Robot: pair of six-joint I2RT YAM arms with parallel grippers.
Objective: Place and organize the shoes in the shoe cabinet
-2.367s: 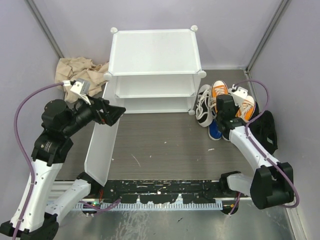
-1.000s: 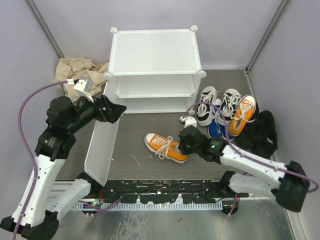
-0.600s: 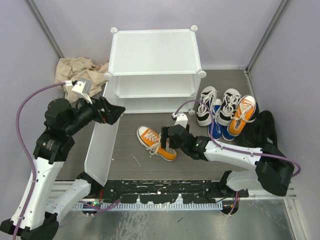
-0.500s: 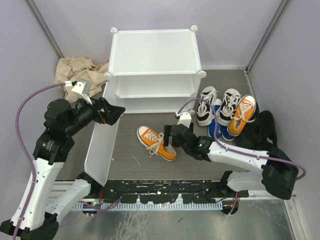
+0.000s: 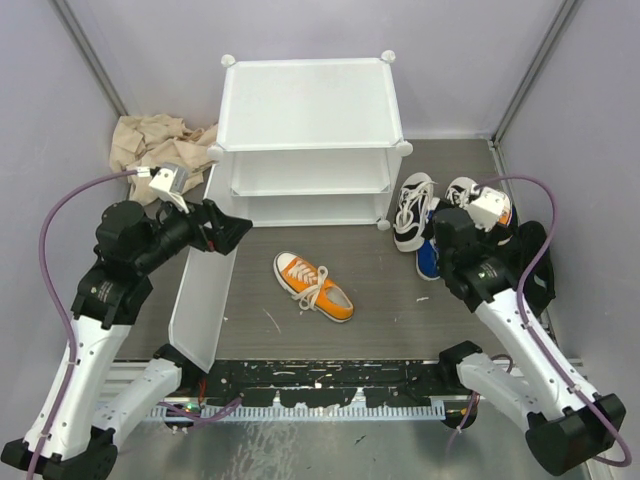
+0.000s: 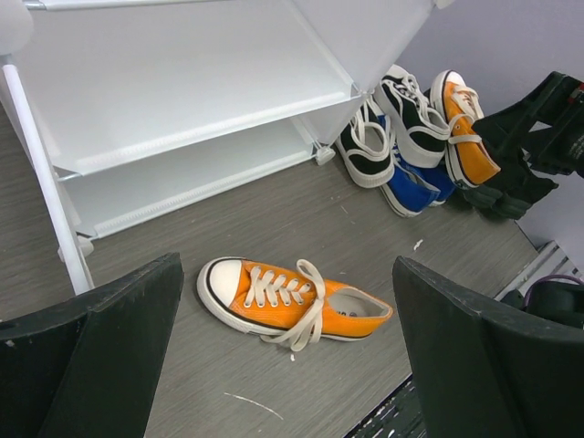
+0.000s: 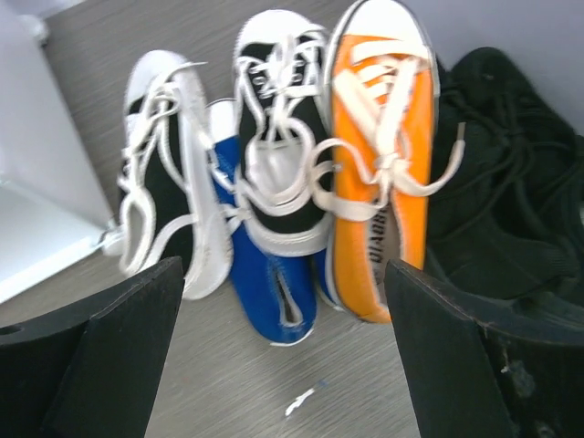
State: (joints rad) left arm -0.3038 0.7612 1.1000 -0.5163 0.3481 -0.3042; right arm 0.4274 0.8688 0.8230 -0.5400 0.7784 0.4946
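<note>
The open collar of the second orange sneaker faces up, so the robot's right gripper will go down, moving toward the black shoes, onto the orange sneaker's collar edge beside the blue sneaker [image 7: 355, 251].
One orange sneaker [image 5: 314, 287] [image 6: 292, 299] lies alone on the floor before the shoe cabinet [image 5: 305, 140] [image 6: 182, 100], toe toward the cabinet's left side. The other shoes are bunched at the right: a white and black sneaker [image 5: 408, 210] [image 7: 164, 219], its mate [image 7: 278, 173], two blue ones, the second orange one [image 7: 383, 164] and black ones [image 5: 530, 265] [image 7: 511, 182]. My right gripper [image 5: 450, 235] [image 7: 283, 356] hangs open and empty over this bunch. By the swung-out door panel [image 5: 203, 290], my left gripper [image 5: 225, 228] [image 6: 292, 365] is open and empty.
Crumpled beige cloth [image 5: 150, 140] lies behind the cabinet's left corner. Grey walls close in both sides and the back. The arms' black base rail [image 5: 320, 385] runs along the near edge. Both cabinet shelves [image 6: 210, 164] hold nothing.
My right gripper opened and let go of the orange sneaker in the middle of the floor, then swung back right over the bunch of shoes. The left arm barely moved.
</note>
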